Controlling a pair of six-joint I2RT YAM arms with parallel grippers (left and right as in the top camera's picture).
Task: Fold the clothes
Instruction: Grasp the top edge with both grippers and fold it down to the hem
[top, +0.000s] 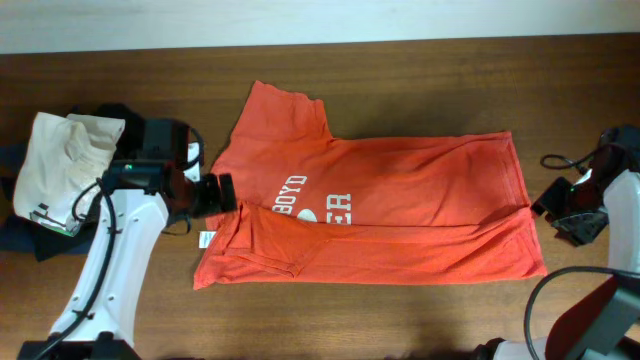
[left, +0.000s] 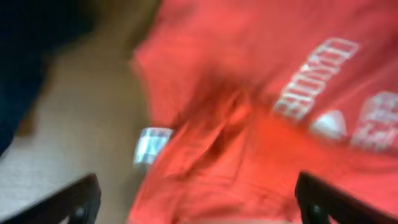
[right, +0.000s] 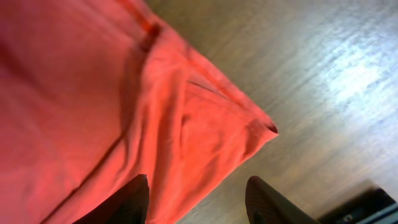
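Note:
The far sleeve's collar-side edge (top: 238, 135) (left: 166, 17) comes next for my left gripper, which moves outward and down to it, since that sleeve is still unfolded.
The red-orange T-shirt (top: 380, 215) lies flat on the wooden table (top: 420, 70), its near long edge folded up over the white lettering. A white label sticks out at its left edge (top: 205, 239). My left gripper (top: 222, 193) is open at the shirt's left edge, by the collar; the blurred left wrist view shows red cloth (left: 249, 124) and the label between the open fingers (left: 199, 202). My right gripper (top: 570, 215) is open just off the shirt's right hem; its wrist view shows the hem corner (right: 255, 124) above the fingers (right: 199, 199).
A white garment (top: 65, 165) lies on dark garments (top: 30, 235) at the table's left end, behind the left arm. A black cable (top: 565, 158) runs by the right arm. A pale wall edge borders the far side of the table.

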